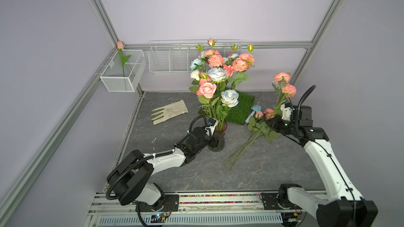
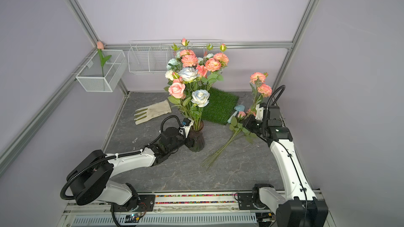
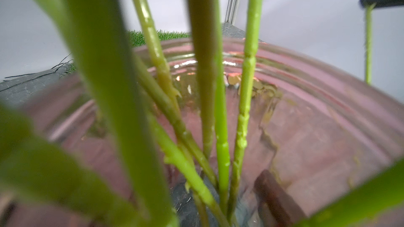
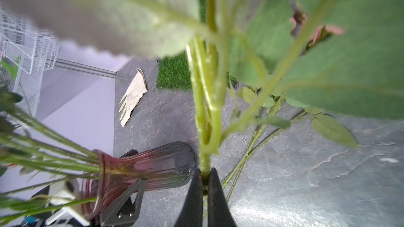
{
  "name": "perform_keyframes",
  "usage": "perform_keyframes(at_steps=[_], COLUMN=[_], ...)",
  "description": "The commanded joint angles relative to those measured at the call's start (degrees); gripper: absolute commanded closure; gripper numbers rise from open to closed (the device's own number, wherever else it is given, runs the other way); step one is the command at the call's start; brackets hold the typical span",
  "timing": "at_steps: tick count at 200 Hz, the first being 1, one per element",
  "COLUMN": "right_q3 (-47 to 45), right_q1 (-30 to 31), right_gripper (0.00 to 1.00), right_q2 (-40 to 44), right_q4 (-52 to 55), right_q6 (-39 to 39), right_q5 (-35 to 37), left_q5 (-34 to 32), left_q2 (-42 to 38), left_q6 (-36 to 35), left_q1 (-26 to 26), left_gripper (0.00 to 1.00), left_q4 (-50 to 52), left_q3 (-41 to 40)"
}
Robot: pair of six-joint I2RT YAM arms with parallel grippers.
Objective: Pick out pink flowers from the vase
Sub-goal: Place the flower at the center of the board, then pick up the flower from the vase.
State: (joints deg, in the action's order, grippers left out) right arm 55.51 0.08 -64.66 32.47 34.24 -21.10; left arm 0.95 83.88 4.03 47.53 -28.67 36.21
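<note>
The green stem is clear of the vase. My right gripper will next move down toward the pink flowers on the tabletop and release it there.
The dark ribbed vase (image 1: 218,143) stands mid-table, full of pink flowers (image 1: 206,90) mixed with white and pale blue roses. My left gripper (image 1: 213,142) is shut on the vase's waist. In the left wrist view the stems and the vase rim (image 3: 306,97) show, with bits of the grass mat, the table and my right gripper beyond. My right gripper (image 4: 204,176) is shut on the green stem of a pink flower, and its two blooms (image 1: 282,77) stand high to the right of the vase. More pink flowers (image 1: 247,145) lie on the table under that arm.
A pale work glove (image 1: 169,112) lies left of the vase and a green grass mat (image 1: 238,108) lies behind it. A light blue object (image 1: 254,110) sits by the mat. A mesh basket (image 1: 129,79) holding a tulip and a wire rack (image 1: 170,57) hang on the walls.
</note>
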Motion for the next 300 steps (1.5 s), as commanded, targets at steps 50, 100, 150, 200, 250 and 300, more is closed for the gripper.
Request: perform_keyframes(at_steps=[50,100,150,200,250,300], right_q3=[-12.1,-12.8,-6.3,1.9,6.9,9.9], right_q1=[-0.3,3.6,13.7,24.3,27.3,27.5], right_gripper=[0.88,0.49,0.49,0.53,0.57,0.71], right_q2=[-13.7,-10.5,-4.4,-8.5,-12.8,-17.7], right_q4=[-25.2,-28.5,-33.4,-37.5,-38.5,-40.5], right_q6=[13.4,13.3,0.3,-6.1,-6.5,-5.9], right_q5=[5.8,7.9,2.0,-7.6,-5.4,-5.3], left_q5=[-0.9,-0.4,0.1,0.1,-0.2,-0.3], left_q2=[1.8,2.2,2.9,3.2,3.0,2.9], left_q6=[-1.0,-1.0,-0.8,-0.9,-1.0,-1.2], left_q1=[-0.2,-0.2,-0.2,-0.2,-0.2,-0.2], left_gripper=[1.00,1.00,1.00,1.00,1.00,1.00], left_q4=[9.8,9.6,9.8,9.8,9.7,9.2], left_q3=[-1.9,-2.1,-2.0,-1.9,-2.0,-2.3])
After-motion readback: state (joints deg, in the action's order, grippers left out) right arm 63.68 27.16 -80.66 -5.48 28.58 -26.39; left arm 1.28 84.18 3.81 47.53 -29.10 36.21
